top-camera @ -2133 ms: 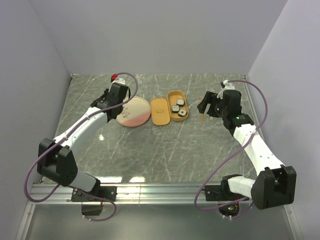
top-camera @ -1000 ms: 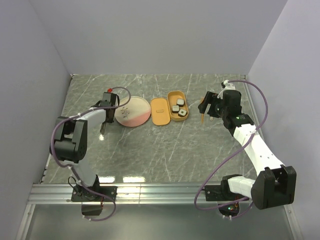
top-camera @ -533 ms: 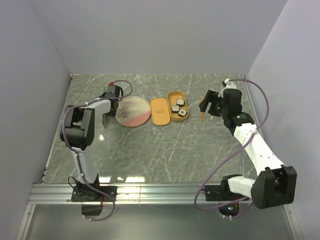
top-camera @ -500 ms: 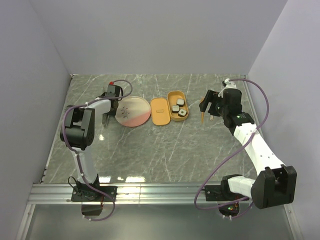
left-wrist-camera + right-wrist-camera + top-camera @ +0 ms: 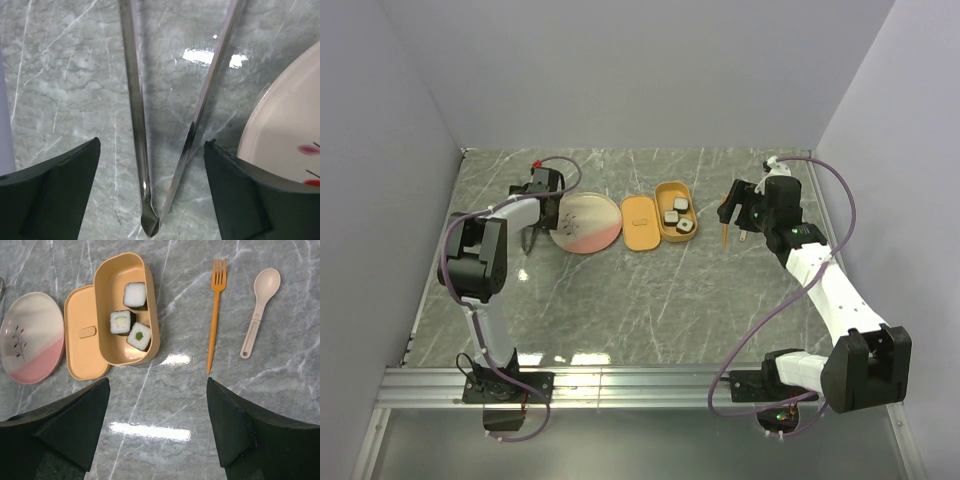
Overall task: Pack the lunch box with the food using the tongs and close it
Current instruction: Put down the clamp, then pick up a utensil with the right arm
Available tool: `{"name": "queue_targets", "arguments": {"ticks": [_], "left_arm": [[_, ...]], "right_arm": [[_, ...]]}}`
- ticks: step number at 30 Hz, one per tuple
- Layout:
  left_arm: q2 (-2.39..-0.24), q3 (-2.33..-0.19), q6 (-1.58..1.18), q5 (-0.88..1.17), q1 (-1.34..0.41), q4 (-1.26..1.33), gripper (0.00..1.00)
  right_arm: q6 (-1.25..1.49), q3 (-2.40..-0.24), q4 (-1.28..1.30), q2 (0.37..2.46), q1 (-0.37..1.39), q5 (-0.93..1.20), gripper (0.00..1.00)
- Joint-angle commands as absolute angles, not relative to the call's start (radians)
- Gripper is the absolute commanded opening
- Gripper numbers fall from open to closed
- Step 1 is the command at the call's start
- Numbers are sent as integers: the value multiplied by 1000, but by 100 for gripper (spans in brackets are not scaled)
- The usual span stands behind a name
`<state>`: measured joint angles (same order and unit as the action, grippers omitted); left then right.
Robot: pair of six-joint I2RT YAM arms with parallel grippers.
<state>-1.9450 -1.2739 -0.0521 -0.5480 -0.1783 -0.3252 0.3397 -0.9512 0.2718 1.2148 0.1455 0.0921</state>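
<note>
The right gripper lowers toward the right in the wrist view onto the orange fork's handle (image 5: 725, 230) (image 5: 213, 330) next, since it lies below my fingers and to that side.
The orange-tan lunch box (image 5: 155, 320) (image 5: 671, 192) stands open with its flat lid (image 5: 82, 347) (image 5: 639, 222) lying beside it on the left. Three food cubes (image 5: 135, 294) (image 5: 121, 321) (image 5: 139, 336) sit inside the box. The slim grey tongs (image 5: 136, 100) lie on the marble left of the plate. Their joined end points toward the wrist camera. My left gripper (image 5: 151, 145) (image 5: 530, 232) hangs open above them, its fingers (image 5: 60, 185) clear of both arms. My right gripper (image 5: 157, 382) (image 5: 738, 222) hovers open and empty to the right of the box.
A round cream-and-pink plate (image 5: 586, 222) (image 5: 285, 145) (image 5: 31, 337) lies empty between the tongs and the lid. An orange fork (image 5: 215, 315) (image 5: 724, 235) and a beige spoon (image 5: 259, 310) lie right of the box, under the right wrist.
My left gripper swung from over the plate to its left side, then opened, leaving the tongs on the table. The right arm has barely moved.
</note>
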Motion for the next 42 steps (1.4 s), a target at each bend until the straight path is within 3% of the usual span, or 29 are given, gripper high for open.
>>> {"name": "queue_targets", "arguments": {"ticks": [1,3,17,22,27,42], "left_arm": [[-1865,-1310,-92,-568,-178,-342,95],[-1827,-1316,-109,-560,-178,-350,99],[-1560,-1482,-244,-422,-178,-437,99],[-1497,-1464,-324,-377,-178,-439,99],[-1462,-1398,-348,-364,-178,-434,100],[-1404,-1353,-330,-382,-178,-453,99]], "right_arm": [[331,-996,247,1210,138,95,85],[330,-996,247,1210,138,95,84],[288,-1040,290,1262,138,23,84],[256,-1104,357,1359,140,-49,70],[245,-1166,405,1529,138,-58,61],[206,-1361,440,1861,123,-40,56]]}}
